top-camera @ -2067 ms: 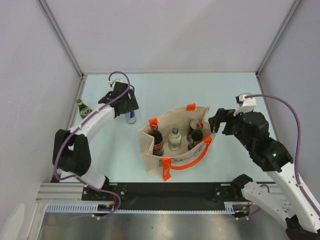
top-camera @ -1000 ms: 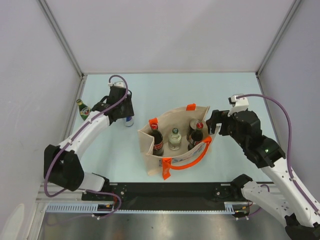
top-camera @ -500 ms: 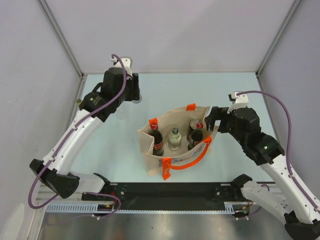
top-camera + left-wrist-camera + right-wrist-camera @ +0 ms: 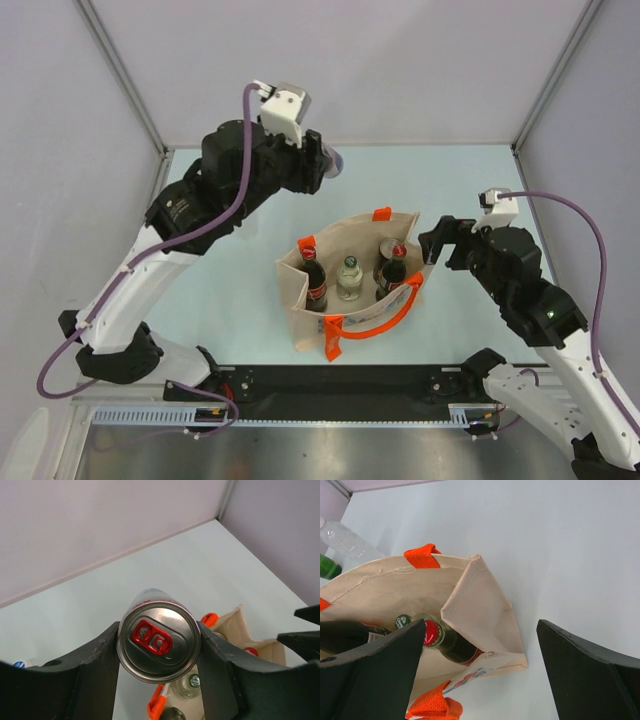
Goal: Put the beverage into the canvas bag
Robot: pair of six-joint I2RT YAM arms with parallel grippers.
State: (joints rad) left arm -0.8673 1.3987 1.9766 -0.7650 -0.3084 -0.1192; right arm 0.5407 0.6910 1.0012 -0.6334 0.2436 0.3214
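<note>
My left gripper is above and in front of the free gap beside the red-capped bottle [image 4: 392, 268], so it will take the can [image 4: 335, 162] back, lower it in and let go.
The beverage is a silver can [image 4: 159, 642] with a red pull tab, and my left gripper [image 4: 160, 650] is shut on its sides. In the top view the left gripper [image 4: 322, 165] holds the can [image 4: 335, 162] high in the air, behind and left of the canvas bag [image 4: 300, 300]. The beige bag stands open with orange handles [image 4: 385, 315]. Inside it are a dark bottle [image 4: 313, 280], a clear bottle [image 4: 348, 275] and a red-capped dark bottle [image 4: 392, 268]. My right gripper [image 4: 435, 245] is open at the bag's right end. The right wrist view shows that end wall [image 4: 475, 605] between the wide jaws.
Beyond the bag, the right wrist view shows a clear plastic bottle [image 4: 345, 540] and part of a green bottle [image 4: 327, 567] on the pale table. White walls close in the back and both sides. The raised left arm hides the bottles on the table's left from above.
The left arm has lifted the can off the table at the back left and swung it up and to the right, toward the bag. The right gripper has stayed open beside the bag.
</note>
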